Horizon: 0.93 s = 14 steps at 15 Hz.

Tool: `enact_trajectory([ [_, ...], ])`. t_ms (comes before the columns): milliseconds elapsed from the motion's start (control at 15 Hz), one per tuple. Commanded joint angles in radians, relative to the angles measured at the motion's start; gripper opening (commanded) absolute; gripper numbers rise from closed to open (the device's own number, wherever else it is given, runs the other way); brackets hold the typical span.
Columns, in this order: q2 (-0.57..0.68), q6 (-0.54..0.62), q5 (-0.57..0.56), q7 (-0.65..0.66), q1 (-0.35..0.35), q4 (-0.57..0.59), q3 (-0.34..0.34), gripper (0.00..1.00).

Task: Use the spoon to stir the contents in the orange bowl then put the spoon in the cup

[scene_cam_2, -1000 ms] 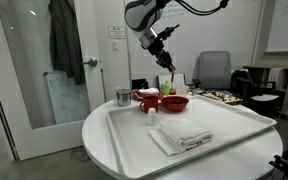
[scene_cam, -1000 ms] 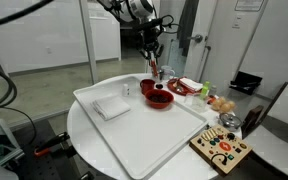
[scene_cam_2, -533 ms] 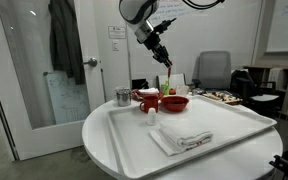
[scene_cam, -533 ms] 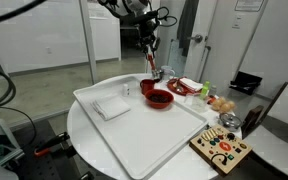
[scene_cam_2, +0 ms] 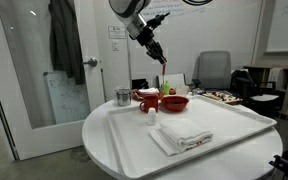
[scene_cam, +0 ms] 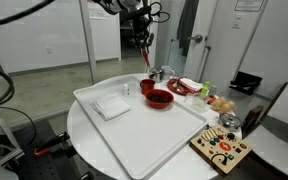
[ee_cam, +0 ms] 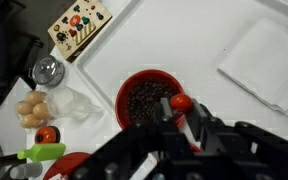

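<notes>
The spoon points down, so I should lower toward the red cup beside the bowl (scene_cam: 159,98) and bring the spoon's lower end into the cup's opening to release it.
The orange-red bowl (scene_cam: 159,98) with dark contents stands on the white tray (scene_cam: 134,135), also seen in an exterior view (scene_cam_2: 174,102) and from above in the wrist view (ee_cam: 144,98). A red cup (scene_cam: 147,88) stands right beside it, also in an exterior view (scene_cam_2: 147,100). My gripper (scene_cam: 145,42) hangs high above the bowl and cup, shut on a red spoon (scene_cam: 147,62) that points down. The gripper (scene_cam_2: 156,52) and the spoon (scene_cam_2: 165,63) show in both exterior views. In the wrist view the spoon's red end (ee_cam: 180,101) sticks out between the fingers (ee_cam: 184,125), over the bowl's rim.
A folded white cloth (scene_cam: 112,107) lies on the tray. A metal cup (scene_cam_2: 122,96) stands behind the red cup. Off the tray are a red plate (scene_cam: 182,88), eggs (ee_cam: 32,108), a metal tin (ee_cam: 49,72) and a wooden toy board (scene_cam: 221,148).
The gripper has risen with the spoon, lifting it well above the bowl and drifting slightly sideways. Nothing else moved.
</notes>
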Motion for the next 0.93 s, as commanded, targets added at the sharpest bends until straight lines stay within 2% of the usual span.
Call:
enact_trajectory([
  [0, 0.053, -0.068, -0.029, -0.045, 0.039, 0.088, -0.001, 0.12],
  [400, 0.134, -0.063, -0.041, -0.051, 0.085, 0.152, -0.009, 0.12],
  [867, 0.202, -0.084, -0.037, -0.053, 0.099, 0.218, -0.028, 0.12],
])
